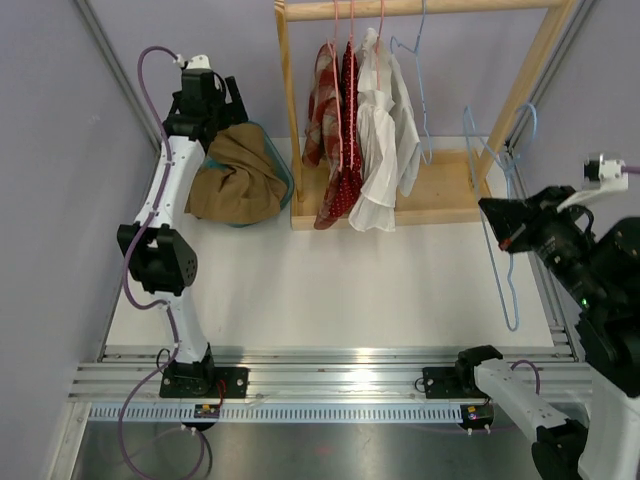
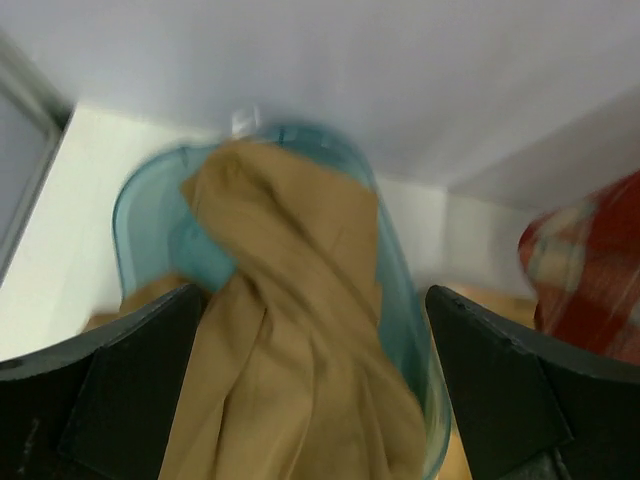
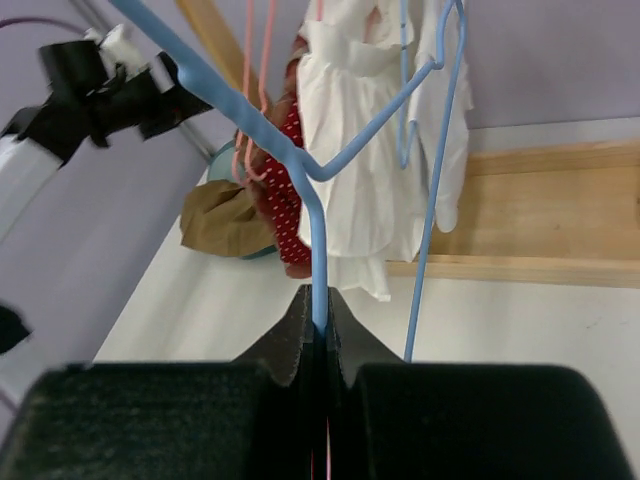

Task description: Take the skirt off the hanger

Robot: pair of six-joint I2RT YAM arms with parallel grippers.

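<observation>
I should next move the hanger in my right gripper outward to the bare part of the bar (image 1: 505, 5) beside the end post. I should hook it there and let it go.
The tan skirt (image 1: 235, 180) lies bunched in a teal basket (image 1: 284, 172) at the back left, off any hanger. My left gripper (image 1: 212, 112) hovers over it with jaws wide open; in the left wrist view the skirt (image 2: 290, 300) fills the gap between the fingers (image 2: 130, 390) and spills over the basket rim (image 2: 150, 200). My right gripper (image 1: 497, 215) at the right is shut on a bare blue hanger (image 1: 503, 260). In the right wrist view the hanger wire (image 3: 318, 250) is pinched between the closed pads (image 3: 300, 335).
A wooden clothes rack (image 1: 440, 195) stands at the back centre with a red plaid garment (image 1: 322, 100), a red dotted one (image 1: 345, 150) and a white one (image 1: 385, 140) on hangers. An empty blue hanger (image 1: 424, 90) hangs from its rail. Metal rails run along the near edge.
</observation>
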